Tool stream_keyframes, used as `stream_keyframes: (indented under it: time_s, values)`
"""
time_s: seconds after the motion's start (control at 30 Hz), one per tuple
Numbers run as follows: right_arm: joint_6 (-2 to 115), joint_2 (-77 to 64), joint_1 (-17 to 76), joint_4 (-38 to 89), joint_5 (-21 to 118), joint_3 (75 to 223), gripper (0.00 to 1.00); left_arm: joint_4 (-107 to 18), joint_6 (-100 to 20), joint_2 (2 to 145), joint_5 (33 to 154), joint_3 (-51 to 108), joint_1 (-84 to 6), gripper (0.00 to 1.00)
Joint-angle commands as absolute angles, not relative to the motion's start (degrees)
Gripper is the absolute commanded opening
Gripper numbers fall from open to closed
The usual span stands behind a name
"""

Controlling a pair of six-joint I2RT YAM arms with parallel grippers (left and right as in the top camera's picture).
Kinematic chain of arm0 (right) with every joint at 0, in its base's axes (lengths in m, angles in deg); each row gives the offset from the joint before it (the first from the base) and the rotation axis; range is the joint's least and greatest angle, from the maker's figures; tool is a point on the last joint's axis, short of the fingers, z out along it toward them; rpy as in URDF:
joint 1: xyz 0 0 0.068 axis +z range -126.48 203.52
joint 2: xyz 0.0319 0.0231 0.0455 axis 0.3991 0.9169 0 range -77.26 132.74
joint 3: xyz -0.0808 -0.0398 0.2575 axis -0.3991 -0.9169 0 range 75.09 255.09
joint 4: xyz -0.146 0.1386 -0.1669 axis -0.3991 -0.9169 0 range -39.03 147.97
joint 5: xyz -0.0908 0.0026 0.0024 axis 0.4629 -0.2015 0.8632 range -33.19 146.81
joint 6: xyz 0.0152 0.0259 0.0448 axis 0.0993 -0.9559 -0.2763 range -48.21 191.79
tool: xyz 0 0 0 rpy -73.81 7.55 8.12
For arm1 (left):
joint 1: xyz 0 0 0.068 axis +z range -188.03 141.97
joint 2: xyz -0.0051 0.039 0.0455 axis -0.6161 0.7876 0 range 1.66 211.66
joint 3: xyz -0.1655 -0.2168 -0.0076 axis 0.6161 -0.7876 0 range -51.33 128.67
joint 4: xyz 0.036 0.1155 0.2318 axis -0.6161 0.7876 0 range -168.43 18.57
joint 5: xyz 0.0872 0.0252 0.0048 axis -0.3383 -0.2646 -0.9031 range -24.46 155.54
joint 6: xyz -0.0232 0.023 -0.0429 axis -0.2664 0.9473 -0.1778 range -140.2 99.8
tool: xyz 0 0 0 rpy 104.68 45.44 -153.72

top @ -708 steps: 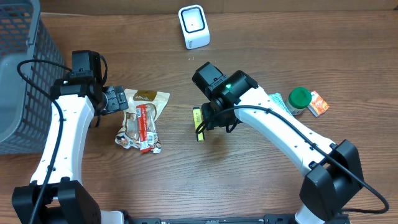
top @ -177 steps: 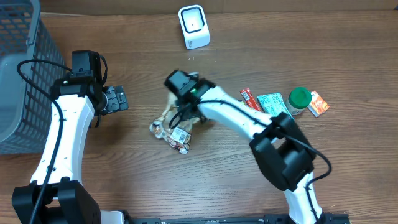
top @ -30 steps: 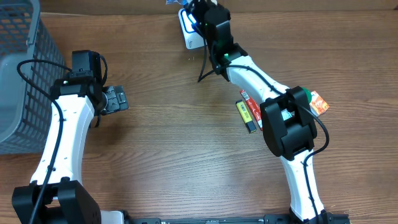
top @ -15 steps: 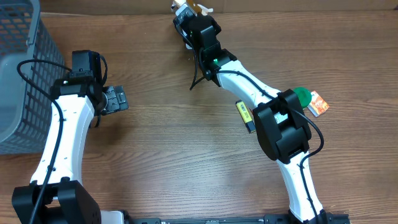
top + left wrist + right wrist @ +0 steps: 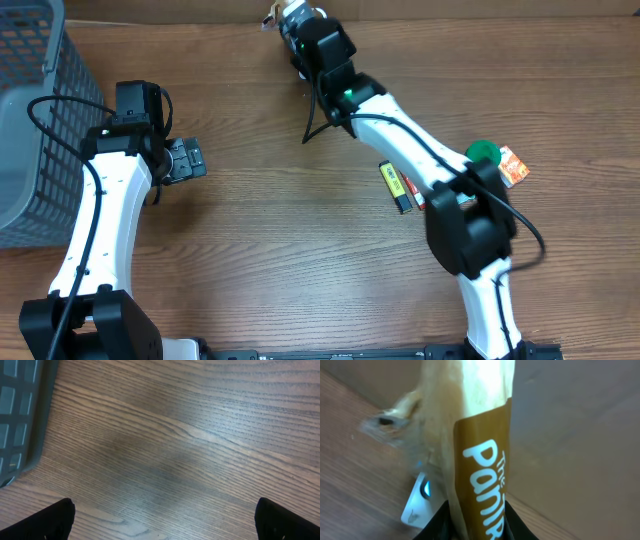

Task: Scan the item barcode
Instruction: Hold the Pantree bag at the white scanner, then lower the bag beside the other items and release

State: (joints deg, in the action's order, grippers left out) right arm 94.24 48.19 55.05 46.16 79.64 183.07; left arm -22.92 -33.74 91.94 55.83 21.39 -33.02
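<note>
The right gripper draws back and down next to release the bag (image 5: 283,12) beside the yellow-and-black bar, as that spot lies back of the gripper and below.
The item is a cream and brown snack bag (image 5: 480,435) with white lettering, standing upright between the fingers of my right gripper (image 5: 477,527), which is shut on it. In the overhead view that gripper (image 5: 300,25) is at the table's far edge, and only a corner of the bag (image 5: 283,12) shows past it. The white scanner (image 5: 417,502) with its blue light sits just behind and below the bag; overhead the arm hides it. My left gripper (image 5: 186,160) stands open over bare wood (image 5: 167,525), holding nothing.
A grey mesh basket (image 5: 40,110) stands at the far left, its corner (image 5: 20,415) in the left wrist view. At the right lie a yellow-and-black bar (image 5: 393,186), a green-lidded jar (image 5: 483,153) and an orange packet (image 5: 512,166).
My right arm has carried the bag to the back edge, and it now covers the scanner in the overhead view. The left arm has not moved.
</note>
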Motion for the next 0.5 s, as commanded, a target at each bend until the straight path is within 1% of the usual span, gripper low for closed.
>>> stream_keyframes:
  time_s: [0.0,0.07,0.2,0.4,0.47]
  values:
    - [87.0,39.3,54.5,40.3,79.7,184.2,0.04,-23.0,-34.0,92.3,55.3,21.7,-32.8,1.00]
    - [85.1,36.6,54.4,33.3,78.9,184.2,0.04,-23.0,-34.0,92.3,55.3,21.7,-32.8,1.00]
    - [85.0,33.2,53.5,18.0,73.1,184.2,0.04,-23.0,-34.0,92.3,55.3,21.7,-32.8,1.00]
    - [85.0,33.2,52.3,-7.7,64.1,183.9,0.04,-23.0,-34.0,92.3,55.2,21.7,-32.8,1.00]
    - [84.9,33.3,51.6,-13.4,62.1,182.8,0.08,-23.0,-34.0,92.3,55.3,21.7,-32.8,1.00]
